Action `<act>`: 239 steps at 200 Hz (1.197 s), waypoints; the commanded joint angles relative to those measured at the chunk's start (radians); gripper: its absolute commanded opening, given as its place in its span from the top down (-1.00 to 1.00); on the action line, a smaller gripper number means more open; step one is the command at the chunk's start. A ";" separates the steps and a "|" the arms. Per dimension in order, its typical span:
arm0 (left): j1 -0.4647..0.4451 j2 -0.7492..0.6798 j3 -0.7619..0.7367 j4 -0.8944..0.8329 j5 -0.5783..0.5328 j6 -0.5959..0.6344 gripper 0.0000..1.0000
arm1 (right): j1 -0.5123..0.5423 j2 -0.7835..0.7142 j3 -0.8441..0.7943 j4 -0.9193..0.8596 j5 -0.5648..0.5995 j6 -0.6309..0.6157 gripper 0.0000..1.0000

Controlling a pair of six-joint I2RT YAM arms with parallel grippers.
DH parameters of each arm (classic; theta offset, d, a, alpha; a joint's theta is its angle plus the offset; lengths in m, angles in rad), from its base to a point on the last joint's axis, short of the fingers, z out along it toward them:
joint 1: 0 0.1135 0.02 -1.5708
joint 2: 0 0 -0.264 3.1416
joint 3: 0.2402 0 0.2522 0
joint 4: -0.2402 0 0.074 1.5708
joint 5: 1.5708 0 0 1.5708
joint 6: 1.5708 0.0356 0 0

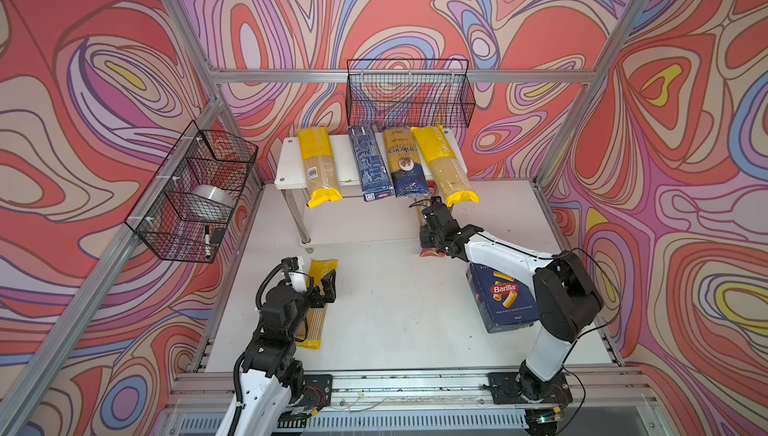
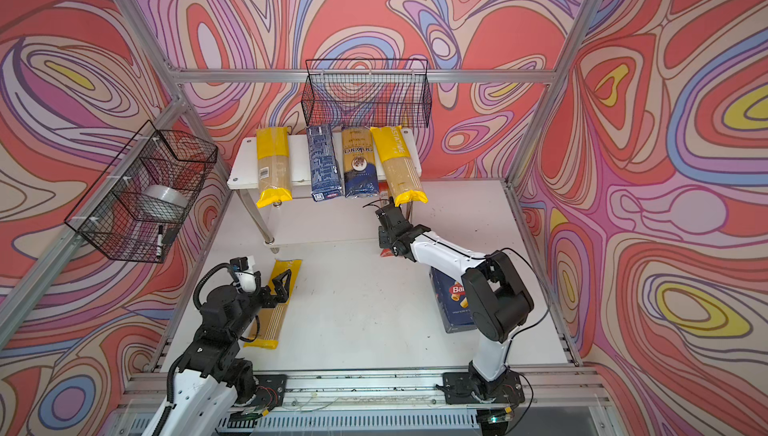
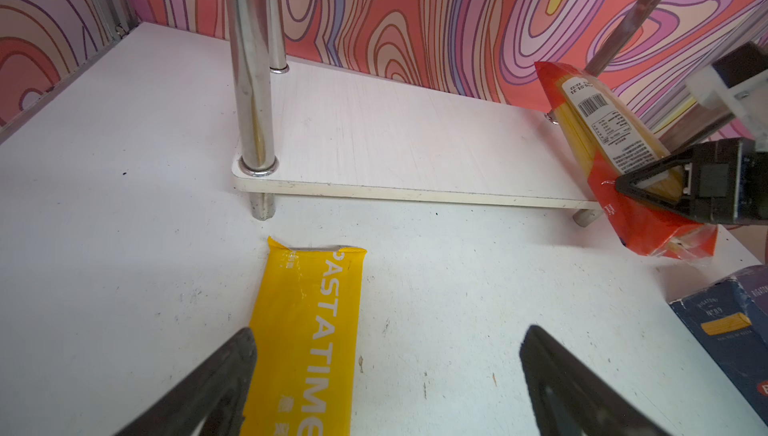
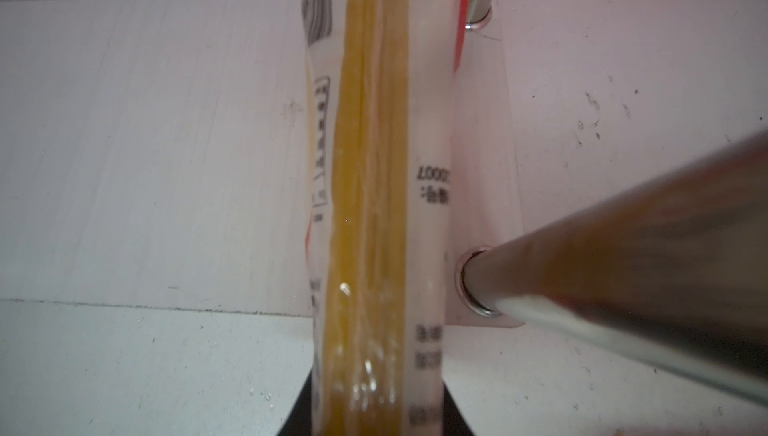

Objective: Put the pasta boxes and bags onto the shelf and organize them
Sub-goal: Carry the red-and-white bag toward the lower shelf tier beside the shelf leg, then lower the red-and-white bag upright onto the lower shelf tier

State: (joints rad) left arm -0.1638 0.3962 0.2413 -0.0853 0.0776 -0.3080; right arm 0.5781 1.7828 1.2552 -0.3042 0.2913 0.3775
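Observation:
The clear bag eases outward in my right gripper to the lower level's end (image 4: 481,164) beside the chrome leg next and gets released, since its near red end overhangs.
The white shelf (image 1: 286,164) carries on its top tier a yellow bag (image 1: 320,168), the narrow blue pasta box (image 1: 370,164), the ankara bag (image 1: 405,164) and a second yellow bag (image 1: 442,168). My right gripper (image 1: 428,243) is shut on the red-ended clear bag (image 3: 602,131), held on edge across the right end of the lower tier (image 3: 395,139). Its near red end sticks out in front. My left gripper (image 3: 386,332) is open above a yellow bag (image 3: 311,322) that lies flat on the table. The Barilla box (image 1: 503,301) lies under my right arm.
A chrome leg (image 4: 623,255) of the shelf stands close beside the held bag. A black wire basket (image 1: 409,93) hangs behind the shelf. Another basket (image 1: 195,193) on the left wall holds a tape roll and a marker.

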 commanded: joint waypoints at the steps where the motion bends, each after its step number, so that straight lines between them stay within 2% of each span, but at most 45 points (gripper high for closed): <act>1: 0.003 0.000 -0.005 0.012 -0.005 -0.006 -1.00 | -0.016 -0.017 0.067 0.134 0.062 -0.006 0.75; 24: 0.003 -0.003 -0.007 0.009 -0.012 -0.009 -1.00 | -0.029 0.030 0.083 0.128 0.058 0.000 0.71; 61: 0.004 0.003 -0.005 0.012 -0.007 -0.006 -1.00 | -0.032 0.052 0.094 0.126 0.049 0.011 0.23; 99: 0.004 0.007 -0.005 0.014 -0.002 -0.005 -1.00 | -0.033 0.026 0.021 0.185 0.044 0.057 0.04; 144: 0.003 -0.007 -0.007 0.009 -0.007 -0.006 -1.00 | -0.032 -0.005 -0.021 0.196 0.010 0.083 -0.10; 200: 0.004 -0.012 -0.009 0.009 -0.002 -0.005 -1.00 | -0.015 -0.168 -0.207 0.310 -0.072 0.125 -0.15; 239: 0.003 -0.002 -0.007 0.011 -0.005 -0.006 -1.00 | 0.074 -0.275 -0.296 0.308 0.052 0.117 -0.17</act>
State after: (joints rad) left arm -0.1638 0.3893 0.2405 -0.0849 0.0780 -0.3080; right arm 0.6029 1.5787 1.0050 -0.0273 0.2764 0.4889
